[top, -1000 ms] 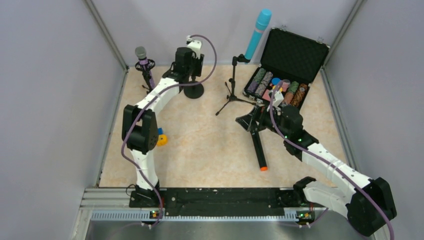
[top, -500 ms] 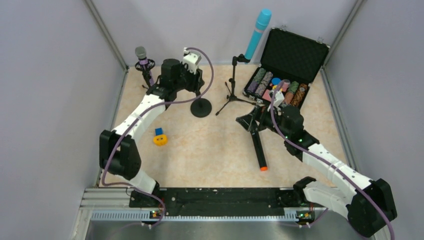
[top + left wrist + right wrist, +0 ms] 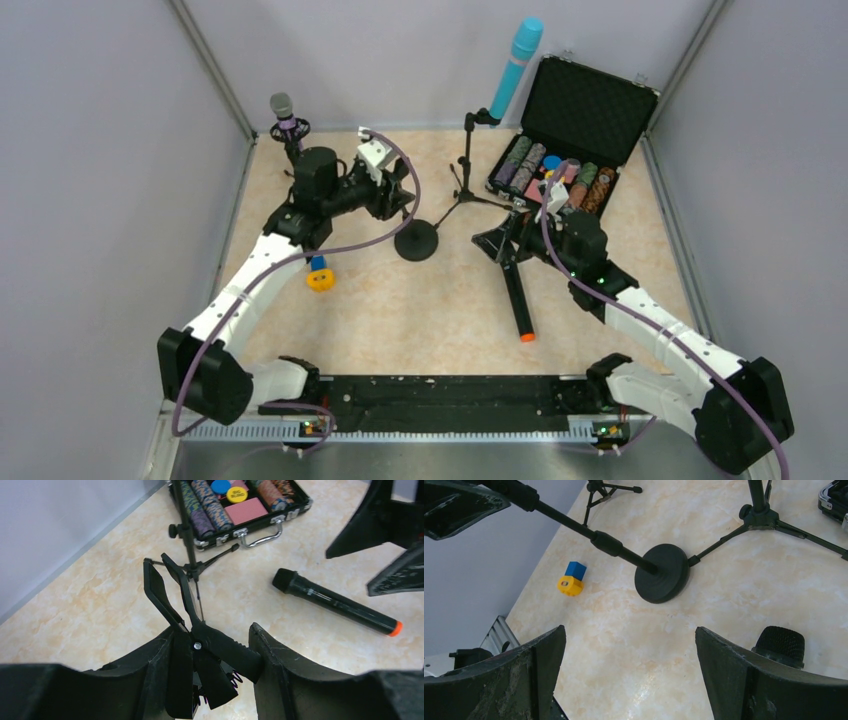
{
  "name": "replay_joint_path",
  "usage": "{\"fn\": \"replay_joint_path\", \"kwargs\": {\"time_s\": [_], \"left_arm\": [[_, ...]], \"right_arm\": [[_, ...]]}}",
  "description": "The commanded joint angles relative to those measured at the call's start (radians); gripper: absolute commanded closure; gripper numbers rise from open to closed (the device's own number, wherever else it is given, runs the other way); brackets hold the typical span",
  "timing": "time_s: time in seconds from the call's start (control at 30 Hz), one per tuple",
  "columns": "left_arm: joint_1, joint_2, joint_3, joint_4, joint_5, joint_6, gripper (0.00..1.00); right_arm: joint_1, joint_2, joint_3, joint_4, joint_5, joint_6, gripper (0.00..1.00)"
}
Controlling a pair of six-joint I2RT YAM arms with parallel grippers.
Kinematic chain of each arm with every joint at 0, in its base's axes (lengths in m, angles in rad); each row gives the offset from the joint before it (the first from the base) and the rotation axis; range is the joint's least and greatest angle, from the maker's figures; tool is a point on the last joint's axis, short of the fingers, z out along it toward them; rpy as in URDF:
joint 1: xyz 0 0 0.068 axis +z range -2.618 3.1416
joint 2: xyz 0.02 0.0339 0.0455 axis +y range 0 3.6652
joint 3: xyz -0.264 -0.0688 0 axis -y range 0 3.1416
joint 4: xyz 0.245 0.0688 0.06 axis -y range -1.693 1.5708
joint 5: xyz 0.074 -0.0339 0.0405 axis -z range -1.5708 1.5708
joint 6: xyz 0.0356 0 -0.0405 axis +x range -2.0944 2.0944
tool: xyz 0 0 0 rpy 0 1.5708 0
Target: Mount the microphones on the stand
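The left gripper draws back and turns next, moving the black stand's round base clear of the tripod before releasing the clip, since a tripod leg crowds that base.
My left gripper (image 3: 393, 197) is shut on the handles of the spring clip (image 3: 200, 647) atop a black stand whose round base (image 3: 416, 240) is tilted and off the table; the clip's prongs stand apart. The black microphone with the orange end (image 3: 518, 296) lies flat on the table and also shows in the left wrist view (image 3: 335, 602). My right gripper (image 3: 497, 243) is open and empty just above its head (image 3: 779, 645). The purple microphone (image 3: 284, 118) stands in a small stand at the back left. The light blue microphone (image 3: 514, 62) sits in a tripod stand (image 3: 465, 170).
An open black case of poker chips (image 3: 555, 170) stands at the back right. A small yellow and blue block (image 3: 319, 275) lies left of the round base. The tripod's legs (image 3: 769, 520) spread close to the round base (image 3: 661, 572). Grey walls enclose the table.
My left arm has moved the round-base stand from the back toward the middle, nearer the black microphone. The right arm has not moved.
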Motion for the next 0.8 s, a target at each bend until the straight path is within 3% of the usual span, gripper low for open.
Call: {"fn": "replay_joint_path", "kwargs": {"time_s": [0.0,0.3,0.5,0.77], "left_arm": [[-0.022,-0.077,0.003,0.056,0.13,0.024,0.83],[-0.035,-0.084,0.062,-0.018,0.353,0.108,0.83],[-0.041,-0.043,0.164,-0.14,0.404,0.128,0.89],[-0.049,0.005,0.199,-0.251,0.477,0.209,0.86]], "right_arm": [[-0.015,0.004,-0.005,0.033,-0.008,0.016,0.02],[-0.015,0.007,-0.005,0.03,-0.005,0.021,0.02],[-0.015,0.005,-0.008,0.027,0.002,0.02,0.02],[-0.016,0.032,-0.005,0.044,-0.01,0.027,0.02]]}}
